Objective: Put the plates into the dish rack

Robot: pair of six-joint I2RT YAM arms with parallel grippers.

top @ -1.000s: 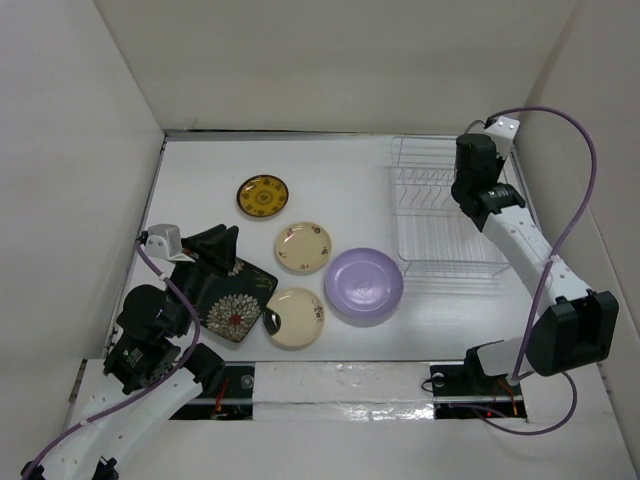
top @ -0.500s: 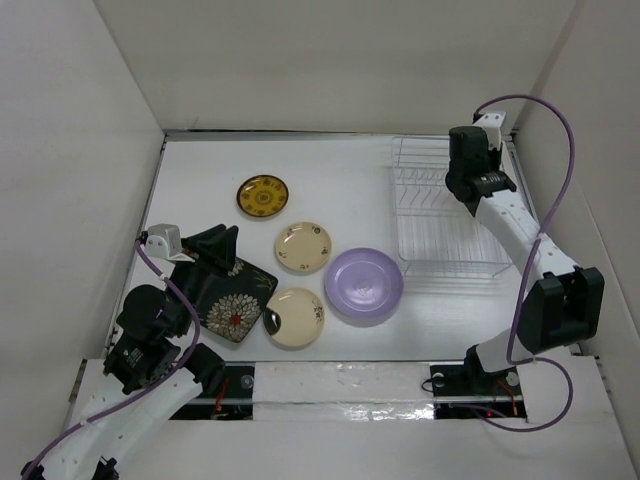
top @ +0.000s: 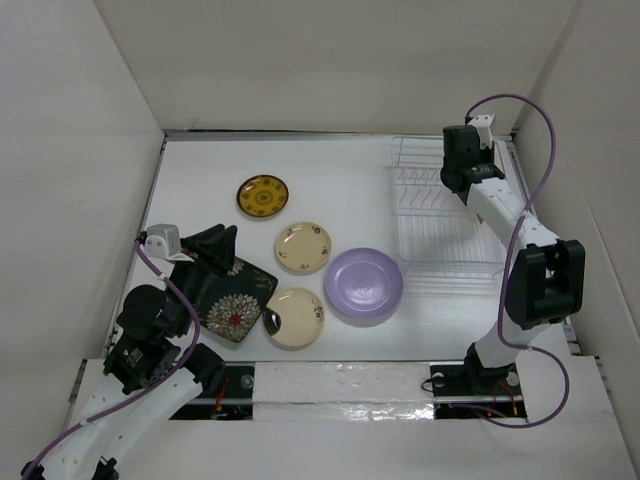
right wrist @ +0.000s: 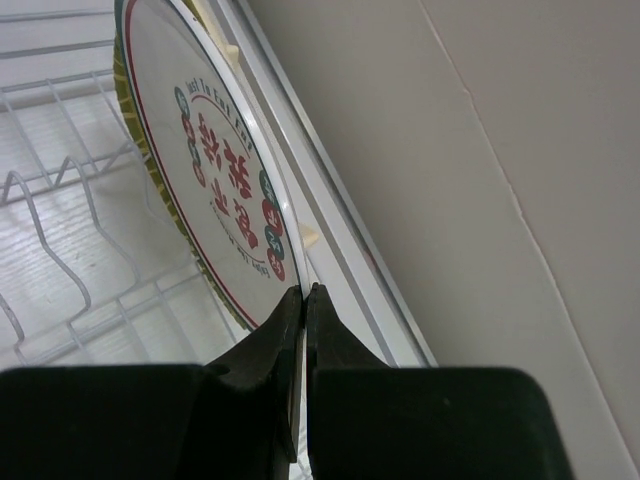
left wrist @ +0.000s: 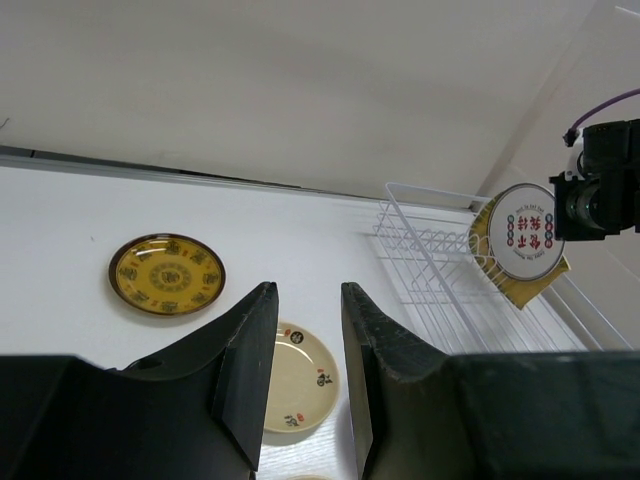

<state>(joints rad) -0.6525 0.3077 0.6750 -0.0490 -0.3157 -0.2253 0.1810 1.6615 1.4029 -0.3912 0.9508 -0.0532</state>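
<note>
My right gripper should lower the white plate toward the side of the rack and put it in the wires (right wrist: 178, 238) next to the mustard plate.
My right gripper (right wrist: 303, 292) is shut on the rim of the white plate with red marks (right wrist: 200, 150), held upright over the far right corner of the white wire dish rack (top: 440, 240). A mustard plate (left wrist: 525, 292) stands in the rack just behind it. On the table lie the lavender plate (top: 363, 283), two cream plates (top: 303, 246) (top: 295, 317), the dark-yellow patterned plate (top: 262, 196) and the black flowered square plate (top: 232, 305). My left gripper (left wrist: 308, 290) hangs open and empty above the black plate's far corner.
White walls close in the table on the left, back and right. The right wall (right wrist: 480, 150) runs right beside the rack's far rail. The right arm's purple cable (top: 535, 130) loops above the rack.
The right arm has carried the white plate back toward the rack's far end. The left arm and the plates on the table have not moved.
</note>
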